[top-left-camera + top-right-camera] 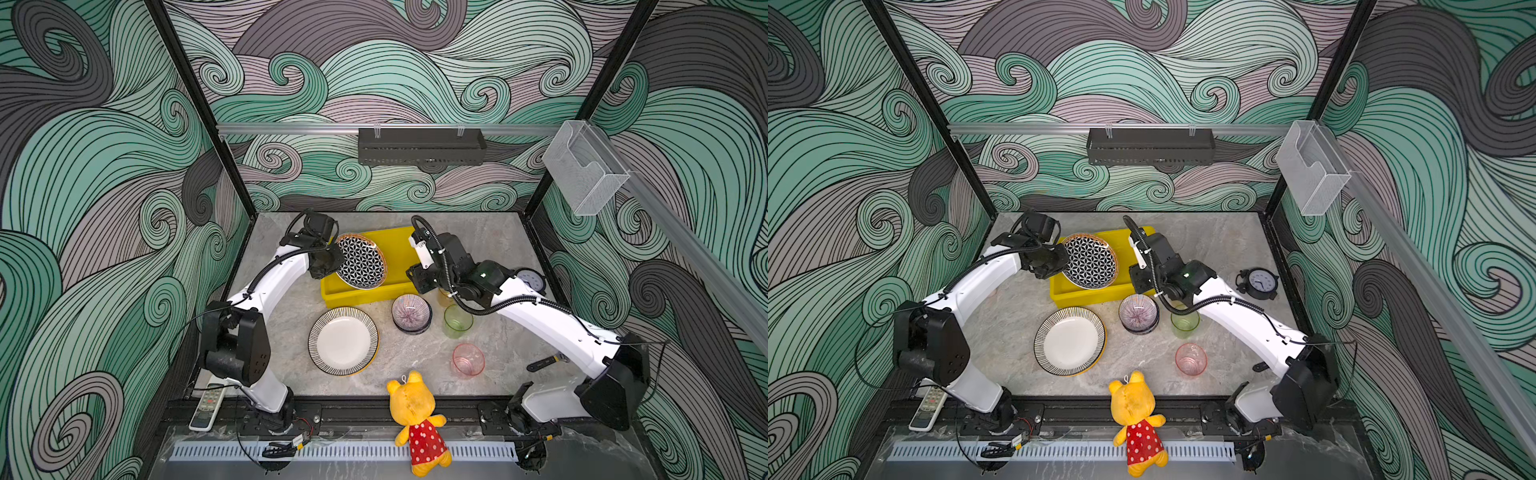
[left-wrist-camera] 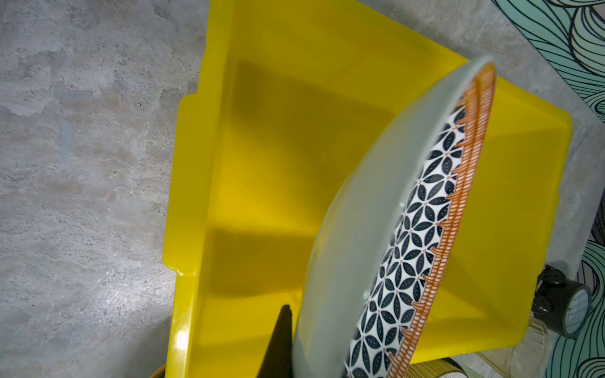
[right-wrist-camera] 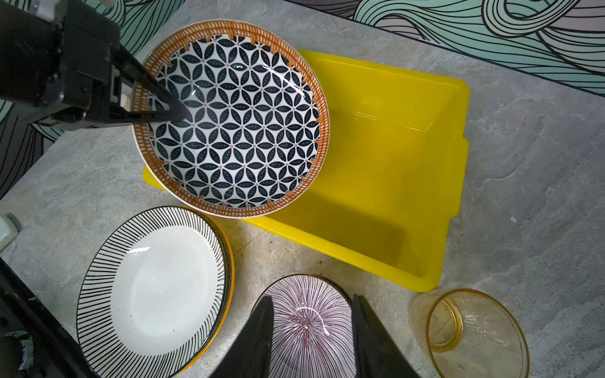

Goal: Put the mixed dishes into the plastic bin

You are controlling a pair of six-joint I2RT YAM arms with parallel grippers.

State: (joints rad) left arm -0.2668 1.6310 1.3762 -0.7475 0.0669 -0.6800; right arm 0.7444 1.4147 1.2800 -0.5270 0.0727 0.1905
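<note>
My left gripper will next lower its tilted plate onto the yellow plastic bin's bare bottom, since that lies below it, and release the plate's rim.
My left gripper [image 3: 176, 113] is shut on the rim of the black-white geometric plate [image 1: 360, 262], one finger [image 2: 281, 340] against its pale underside. The plate hangs tilted over the left part of the yellow plastic bin [image 1: 361, 297], whose floor is bare in the wrist views. My right gripper [image 3: 312, 299] stands open above the purple-striped bowl [image 3: 307, 330], which shows between its fingers. In front of the bin, a striped-rim plate [image 1: 343, 340] lies on another plate. An amber cup [image 3: 471, 333], a green cup [image 1: 458, 321] and a pink cup [image 1: 468, 360] stand to the right.
A yellow plush bear [image 1: 417, 419] sits at the table's front edge. A black clock [image 1: 532, 280] stands at the right edge and a remote [image 1: 208, 405] lies front left. A black rack [image 1: 422, 146] and a clear box [image 1: 584, 166] hang on the walls.
</note>
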